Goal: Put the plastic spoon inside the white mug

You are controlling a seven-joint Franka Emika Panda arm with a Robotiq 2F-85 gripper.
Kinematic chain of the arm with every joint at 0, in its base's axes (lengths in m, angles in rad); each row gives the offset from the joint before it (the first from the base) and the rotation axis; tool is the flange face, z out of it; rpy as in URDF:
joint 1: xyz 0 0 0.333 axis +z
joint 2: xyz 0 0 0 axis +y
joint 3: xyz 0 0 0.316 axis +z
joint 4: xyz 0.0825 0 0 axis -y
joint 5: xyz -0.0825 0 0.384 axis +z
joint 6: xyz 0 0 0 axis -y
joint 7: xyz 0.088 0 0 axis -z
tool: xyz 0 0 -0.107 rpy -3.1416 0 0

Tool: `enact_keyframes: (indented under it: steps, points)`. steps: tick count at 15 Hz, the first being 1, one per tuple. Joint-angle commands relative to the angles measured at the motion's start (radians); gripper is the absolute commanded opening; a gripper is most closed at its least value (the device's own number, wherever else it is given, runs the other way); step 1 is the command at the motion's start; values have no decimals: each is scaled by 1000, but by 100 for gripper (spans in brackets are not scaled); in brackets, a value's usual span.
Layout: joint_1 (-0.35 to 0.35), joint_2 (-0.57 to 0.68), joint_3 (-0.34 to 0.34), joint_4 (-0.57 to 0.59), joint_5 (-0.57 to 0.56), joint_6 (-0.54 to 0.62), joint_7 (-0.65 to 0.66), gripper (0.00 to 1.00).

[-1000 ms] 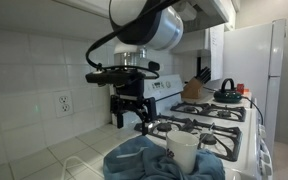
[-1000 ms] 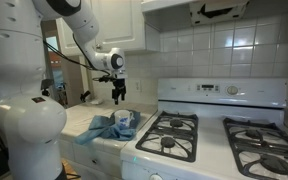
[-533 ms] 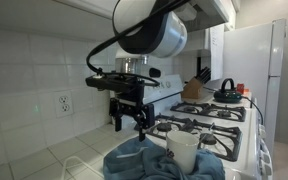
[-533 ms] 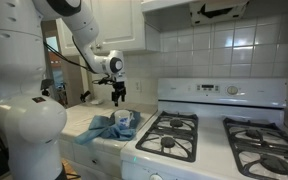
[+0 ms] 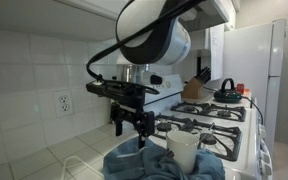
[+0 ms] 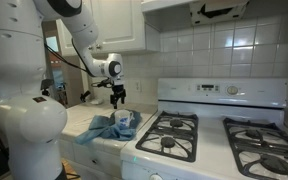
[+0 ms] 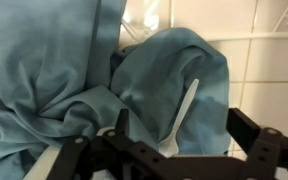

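My open gripper lowers toward the blue cloth (image 7: pixel 54 70) and onto the spoon's slim handle (image 7: pixel 186 106) next, since that handle lies below the gap between its fingers.
A white plastic spoon (image 7: pixel 185 112) lies on a crumpled blue cloth (image 7: pixel 54 70), bowl towards the camera. My gripper (image 7: pixel 184 128) is open and empty, its two black fingers either side of the spoon and above it. In both exterior views the gripper (image 5: pixel 130 126) (image 6: pixel 119 99) hangs open over the blue cloth (image 5: pixel 144 160) (image 6: pixel 104 128) on the counter. The tall white mug (image 5: pixel 182 151) stands upright on the cloth just beside the gripper; it also shows in an exterior view (image 6: pixel 125 119). The spoon can be made out on the cloth below the gripper in one of the exterior views.
A gas stove (image 6: pixel 174 135) adjoins the counter; a dark green kettle (image 5: pixel 227 93) sits on the counter beyond it, and a knife block (image 5: pixel 193 88) stands behind. A white fridge (image 5: pixel 269 70) is beyond. The tiled wall has an outlet (image 5: pixel 63 102).
The gripper has come down a little towards the blue cloth, still open. The mug and the cloth have not moved.
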Motion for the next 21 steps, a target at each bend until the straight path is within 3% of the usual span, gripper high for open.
enact_keyframes:
  steps: [1, 5, 7, 9, 13, 14, 17, 21]
  points:
    - [16, 18, -17, -23, -13, 71, 51, 100]
    - [17, 39, -27, -28, -9, 114, 51, 100]
    - [19, 51, -32, -23, -9, 126, 50, 83]
    - [21, 62, -36, -15, -6, 133, 46, 75]
    - [26, 87, -37, 0, 5, 145, 36, 77]
    - [30, 92, -39, 4, 1, 152, 43, 74]
    - [40, 111, -39, 18, 3, 161, 39, 54]
    - [52, 131, -47, 37, -6, 165, 45, 53]
